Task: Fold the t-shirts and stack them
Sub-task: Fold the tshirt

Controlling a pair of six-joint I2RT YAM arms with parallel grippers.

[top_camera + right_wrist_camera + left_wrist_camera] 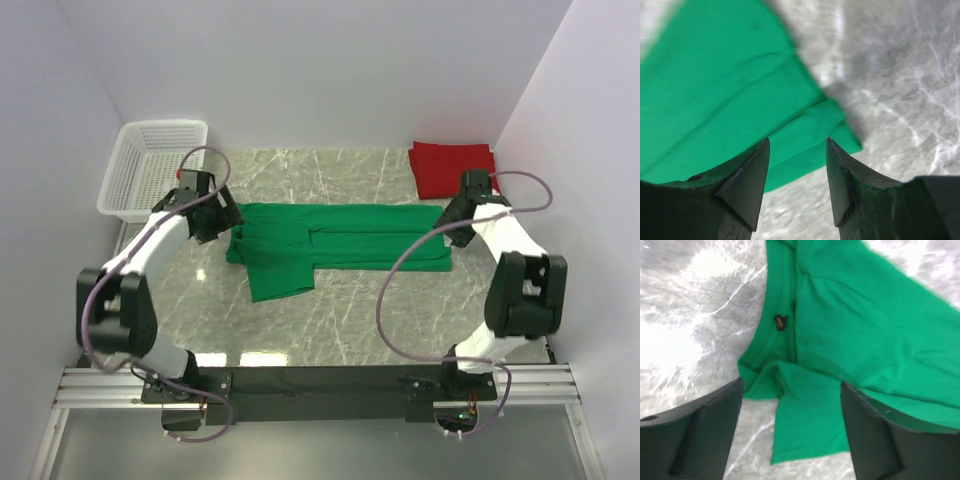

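My left gripper will next move back and down to close on the sleeve hem's collar-side corner (255, 298) (774, 460), because that corner is below the gripper and closer to my base.
The green t-shirt (345, 236) lies on the marble table, folded lengthwise into a long band, with one sleeve sticking out toward the near side. The red t-shirt (451, 168) sits folded at the back right. My left gripper (222, 220) hovers over the collar end and stands open. In the left wrist view its fingers (705, 430) straddle the green t-shirt (850, 325) near the neck label, and the left gripper (791, 390) grips nothing. My right gripper (452, 230) is at the hem end, open. In the right wrist view the right gripper (797, 150) is just above a corner of the green t-shirt (730, 100).
A white mesh basket (128, 190) stands at the back left, close to my left arm. White walls close in the table on three sides. Bare marble (350, 320) lies between the shirt and the arm bases.
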